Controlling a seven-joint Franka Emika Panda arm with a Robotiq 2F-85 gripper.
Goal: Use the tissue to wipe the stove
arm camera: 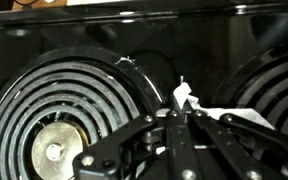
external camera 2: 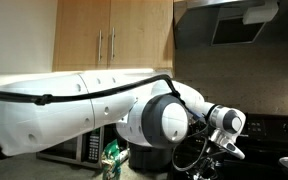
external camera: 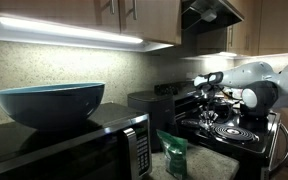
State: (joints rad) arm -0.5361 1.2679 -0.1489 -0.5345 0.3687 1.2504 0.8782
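I will drag the tissue (arm camera: 189,98) away from the green snack bag with my gripper and let it go. More of the glossy stove top between the coil burners is that way, past my gripper.
The stove (external camera: 229,132) is black with spiral coil burners and a raised back panel; it shows at the right in both exterior views (external camera 2: 284,165). In the wrist view its glossy top (arm camera: 184,45) lies between two coil burners (arm camera: 59,110). My gripper (arm camera: 181,118) is shut on a white tissue (arm camera: 189,98), which sticks out past the fingertips and spreads right over the stove top between the burners. In an exterior view the gripper (external camera: 210,100) hangs low over the stove. In an exterior view it (external camera 2: 216,152) is dark and partly hidden by the arm.
A dark microwave (external camera: 84,150) carries a large teal bowl (external camera: 49,103). A green snack bag stands on the speckled counter beside the stove; it also shows in an exterior view (external camera 2: 111,160). Wooden cabinets and a range hood (external camera: 214,15) hang overhead.
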